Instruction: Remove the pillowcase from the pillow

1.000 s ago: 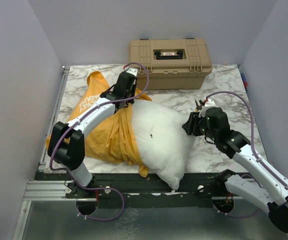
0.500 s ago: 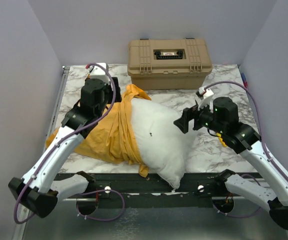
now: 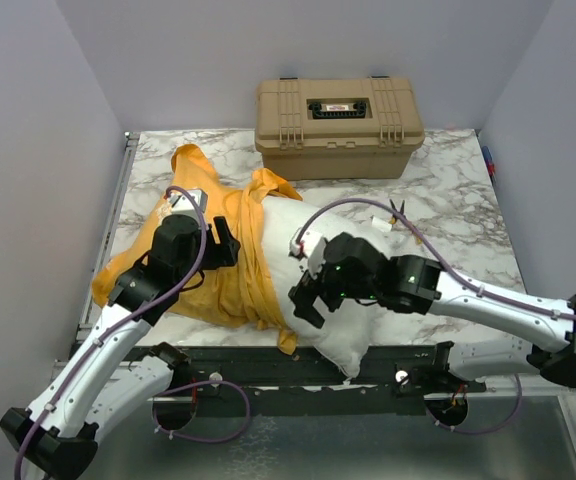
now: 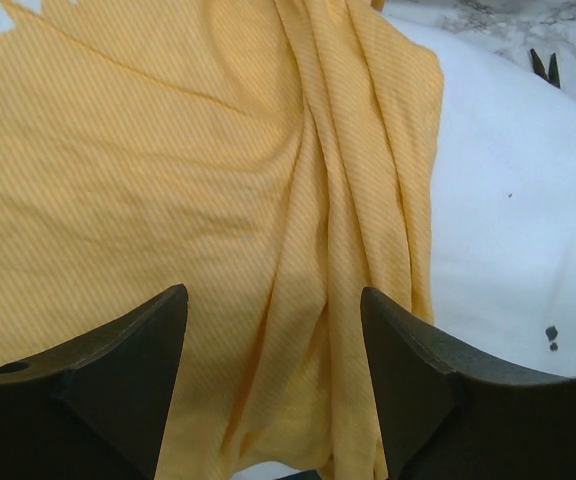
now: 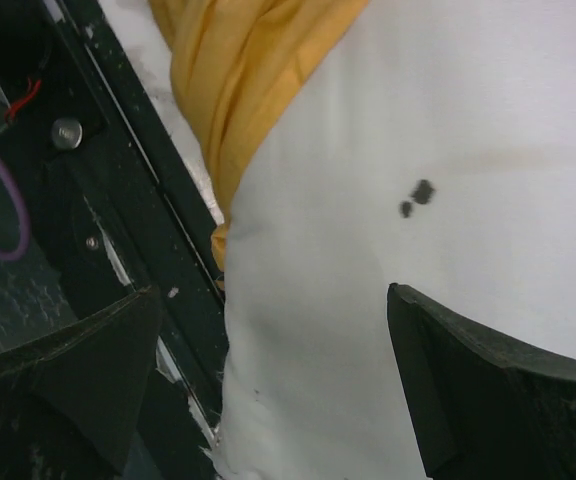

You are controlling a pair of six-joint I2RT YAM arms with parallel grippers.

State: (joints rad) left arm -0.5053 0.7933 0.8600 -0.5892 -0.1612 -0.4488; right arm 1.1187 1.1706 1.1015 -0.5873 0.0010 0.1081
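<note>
The robot's right gripper will next come down to the bare pillow beside the pillowcase's near end and close on the white cloth that the pillowcase leaves uncovered, since that spot is below the gripper.
The white pillow (image 3: pixel 313 235) lies across the middle of the table, its right half bare. The orange-yellow pillowcase (image 3: pixel 183 215) covers its left half, bunched in folds at the pillow's middle. My left gripper (image 3: pixel 226 240) is open above the bunched folds; in the left wrist view the pillowcase (image 4: pixel 168 180) fills the gap between the fingers (image 4: pixel 118 380), with bare pillow (image 4: pixel 508 210) to the right. My right gripper (image 3: pixel 303 300) is open over the pillow's near end. In the right wrist view the pillow (image 5: pixel 418 120) and the pillowcase's edge (image 5: pixel 238 60) show between the fingers (image 5: pixel 488 390).
A tan toolbox (image 3: pixel 339 113) stands at the back of the marble table (image 3: pixel 448 190). Small dark tools (image 3: pixel 396 212) lie right of the pillow. The black frame rail (image 5: pixel 118 200) runs along the table's near edge, under the pillow's corner.
My left gripper has come back toward me from the far edge of the pillowcase, to over the bunched folds. My right arm has swung left across the pillow to its near end.
</note>
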